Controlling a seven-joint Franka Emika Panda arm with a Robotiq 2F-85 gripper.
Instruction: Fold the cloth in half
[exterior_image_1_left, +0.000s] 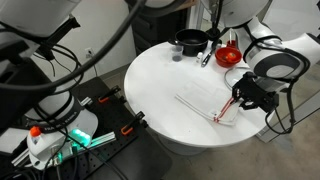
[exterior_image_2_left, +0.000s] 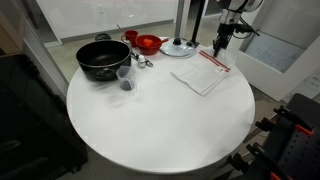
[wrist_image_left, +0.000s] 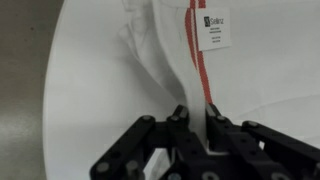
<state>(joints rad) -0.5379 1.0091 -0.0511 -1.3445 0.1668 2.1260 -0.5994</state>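
Note:
The robot next lifts its gripper and carries it back over the cloth toward the plain end opposite the stripes, then lowers it and lets go, because the rest of the cloth lies flat.
The cloth is a white towel with narrow red stripes, lying on the round white table. In both exterior views my gripper sits at the cloth's far corner. In the wrist view the gripper is shut on a pinched-up edge of the cloth beside a red stripe, and the fabric rises in a ridge toward the fingers. A white label is sewn on the cloth. The rest of the cloth lies flat.
A black pan, a small grey cup, a red bowl, a glass lid and utensils stand at one side of the table. The table edge is close to the cloth.

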